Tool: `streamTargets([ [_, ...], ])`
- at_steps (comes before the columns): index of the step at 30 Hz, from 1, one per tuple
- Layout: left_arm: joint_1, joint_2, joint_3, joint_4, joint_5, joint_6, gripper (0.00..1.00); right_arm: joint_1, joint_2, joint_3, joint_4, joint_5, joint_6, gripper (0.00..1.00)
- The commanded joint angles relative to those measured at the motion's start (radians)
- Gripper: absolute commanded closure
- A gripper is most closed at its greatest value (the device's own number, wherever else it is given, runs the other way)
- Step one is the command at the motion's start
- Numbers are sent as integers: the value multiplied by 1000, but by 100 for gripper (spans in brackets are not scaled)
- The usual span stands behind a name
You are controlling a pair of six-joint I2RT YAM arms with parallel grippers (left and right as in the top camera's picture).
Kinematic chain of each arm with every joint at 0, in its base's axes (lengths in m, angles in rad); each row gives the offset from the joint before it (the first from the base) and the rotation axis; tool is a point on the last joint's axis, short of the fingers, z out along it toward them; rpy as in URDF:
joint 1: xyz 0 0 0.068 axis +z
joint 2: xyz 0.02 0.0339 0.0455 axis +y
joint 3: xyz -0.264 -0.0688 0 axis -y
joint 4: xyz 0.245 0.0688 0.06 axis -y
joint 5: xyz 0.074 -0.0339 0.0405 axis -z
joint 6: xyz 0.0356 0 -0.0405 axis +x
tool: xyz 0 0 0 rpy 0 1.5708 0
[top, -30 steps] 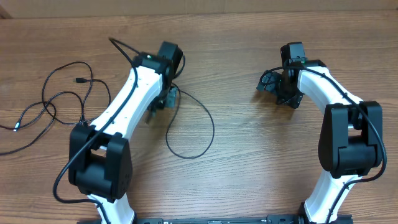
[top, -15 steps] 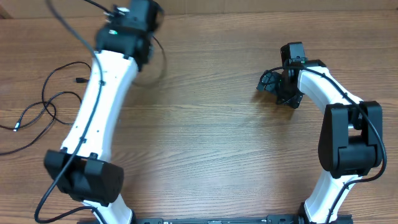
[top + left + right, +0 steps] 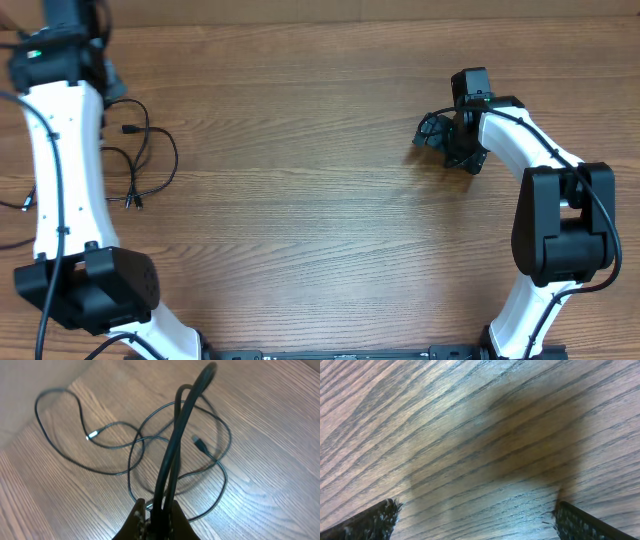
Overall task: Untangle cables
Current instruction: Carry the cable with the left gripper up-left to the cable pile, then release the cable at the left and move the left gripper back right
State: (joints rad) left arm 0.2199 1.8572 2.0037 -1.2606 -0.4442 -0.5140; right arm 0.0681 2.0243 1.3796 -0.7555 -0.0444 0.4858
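Observation:
My shut left gripper must lower to the cable loops on the wood below its fingers, then release the doubled piece there.
Thin black cables [image 3: 140,160] lie in loose loops at the table's left side, with small plugs [image 3: 128,129] on their ends. My left gripper [image 3: 100,72] is above them at the far left back, shut on a doubled strand of cable [image 3: 172,445] that sticks out from the fingers [image 3: 136,519] in a free loop above the wood [image 3: 135,452]. A silvery-tipped plug [image 3: 92,435] and a black plug [image 3: 200,443] rest below. My right gripper [image 3: 440,135] stands open over bare wood at the right back, nothing between its pads [image 3: 377,517].
The table's back edge [image 3: 320,20] runs close behind my left gripper. More cable trails off the left edge [image 3: 10,240]. Thicker black wires run along my own arms.
My left arm has swung from the middle of the table to the far left back, carrying its cable over to the other loops. The right arm has not moved.

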Motion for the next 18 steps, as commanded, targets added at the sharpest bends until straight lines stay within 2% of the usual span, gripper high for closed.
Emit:
streamTargets([
  [1,73,-29,21,0,129,-33,96,3,-31,-5,3,6,1,0],
  [7,162,-29,21,0,176,-34,96,3,-31,-5,3,6,1,0],
  [14,195,-26,20,38,182,-32,96,3,-31,-5,3,6,1,0],
  [18,191,-2,20,68,219,32,96,3,-31,-5,3,6,1,0],
])
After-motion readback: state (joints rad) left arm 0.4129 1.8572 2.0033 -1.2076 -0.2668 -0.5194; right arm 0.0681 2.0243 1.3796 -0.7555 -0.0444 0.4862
